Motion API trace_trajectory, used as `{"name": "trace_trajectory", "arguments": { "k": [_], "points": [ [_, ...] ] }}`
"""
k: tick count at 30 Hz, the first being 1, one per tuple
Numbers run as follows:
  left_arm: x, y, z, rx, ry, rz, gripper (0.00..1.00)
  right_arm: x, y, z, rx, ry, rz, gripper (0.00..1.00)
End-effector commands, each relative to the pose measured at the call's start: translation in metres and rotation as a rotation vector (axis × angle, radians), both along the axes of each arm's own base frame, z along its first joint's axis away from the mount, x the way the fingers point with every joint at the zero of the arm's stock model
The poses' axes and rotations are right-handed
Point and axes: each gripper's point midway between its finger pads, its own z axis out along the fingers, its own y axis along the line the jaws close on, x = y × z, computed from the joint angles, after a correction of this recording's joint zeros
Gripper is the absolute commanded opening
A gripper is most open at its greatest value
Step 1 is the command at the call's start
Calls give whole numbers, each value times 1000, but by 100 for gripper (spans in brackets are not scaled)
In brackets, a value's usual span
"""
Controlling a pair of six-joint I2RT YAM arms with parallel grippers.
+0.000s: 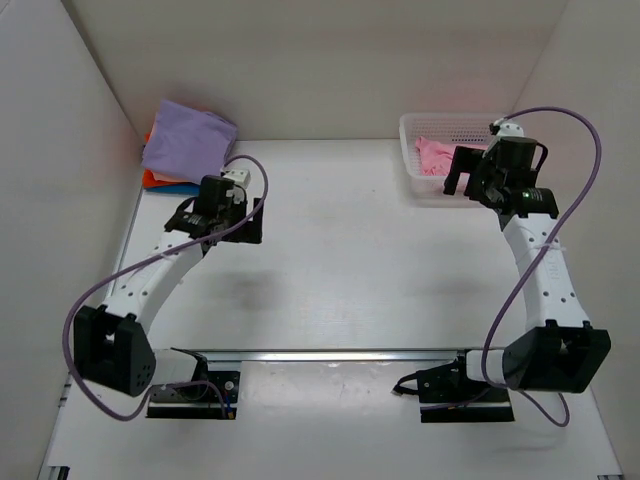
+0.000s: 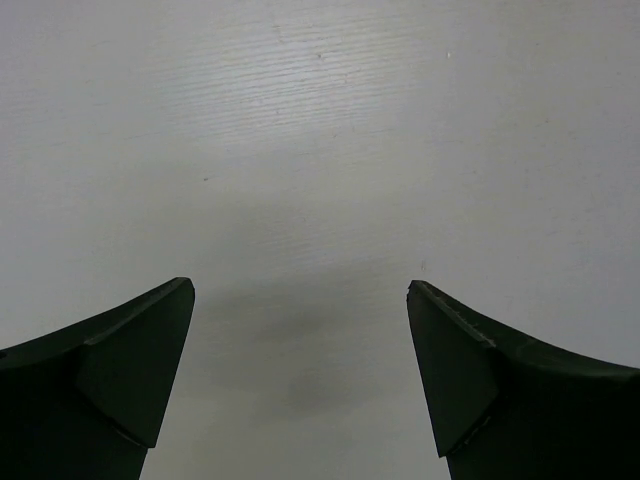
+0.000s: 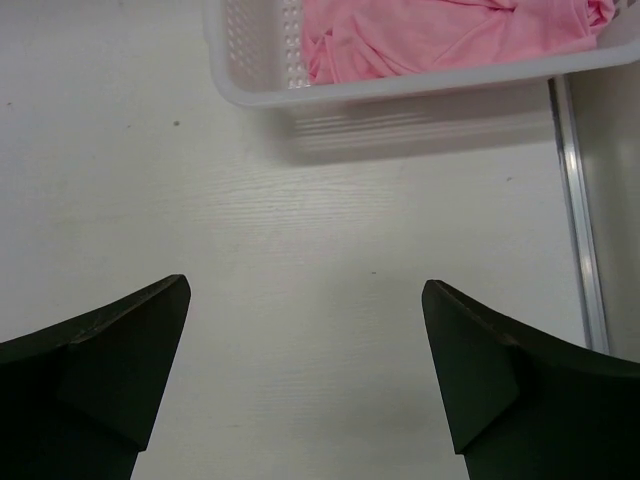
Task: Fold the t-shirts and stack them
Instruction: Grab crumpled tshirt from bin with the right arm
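I need to reach outward next with my right gripper, past the basket's near rim and down onto the crumpled pink t-shirt (image 1: 438, 158) (image 3: 390, 40), because only bare table shows between the gripper's open fingers.
A pink t-shirt (image 1: 434, 154) lies crumpled inside the white mesh basket (image 1: 412, 170) at the back right; it also shows at the top of the right wrist view (image 3: 440, 35). A folded lavender t-shirt (image 1: 188, 140) tops a stack at the back left, with an orange shirt edge (image 1: 152, 178) under it. My right gripper (image 1: 468, 182) is open and empty, just in front of the basket; in the right wrist view (image 3: 305, 290) it hangs over bare table. My left gripper (image 1: 238, 228) is open and empty over bare table (image 2: 300, 290), in front of the stack.
White walls enclose the table on the left, back and right. A metal rail (image 1: 330, 354) runs across the near edge by the arm bases. A metal strip (image 3: 578, 220) runs along the table's right side beside the basket (image 3: 260, 60).
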Motion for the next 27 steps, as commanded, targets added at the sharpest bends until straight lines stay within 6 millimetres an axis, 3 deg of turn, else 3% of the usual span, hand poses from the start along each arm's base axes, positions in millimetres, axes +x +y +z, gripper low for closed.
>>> {"name": "trace_trajectory", "arguments": {
  "k": [1, 3, 7, 8, 9, 11, 14, 15, 18, 19, 20, 21, 27],
  "points": [
    [0, 4, -8, 78, 69, -1, 99, 30, -22, 16, -62, -31, -53, 99],
    [1, 1, -10, 49, 52, -17, 99, 53, -29, 31, -61, -73, -61, 99],
    [12, 1, 11, -1, -133, -7, 99, 108, -39, 2, 38, -32, -32, 99],
    [17, 2, 18, -30, -166, 7, 99, 128, -44, -13, 66, 1, -25, 99],
    [28, 6, 26, -42, -203, 19, 99, 167, -55, -35, 94, 41, -20, 99],
    [30, 6, 26, -30, -203, 27, 99, 187, -58, -50, 99, 67, -7, 99],
    [37, 6, 17, 12, -196, 19, 98, 239, -71, -96, 118, 125, -14, 99],
    [38, 6, 14, 6, -192, 27, 99, 245, -70, -97, 125, 113, -11, 99],
    [39, 1, 3, 0, -184, 15, 99, 260, -75, -136, 185, 115, -18, 95],
    [40, 0, -5, 6, -167, 2, 99, 267, -74, -142, 198, 112, -12, 93],
    [40, -5, -4, -8, -169, -10, 99, 273, -68, -133, 205, 87, 13, 90],
    [39, -8, -8, -8, -163, -17, 99, 274, -68, -151, 215, 117, 12, 89],
    [40, -12, -15, -56, -158, -18, 98, 265, -47, -180, 291, 197, 34, 87]
  ]
}}
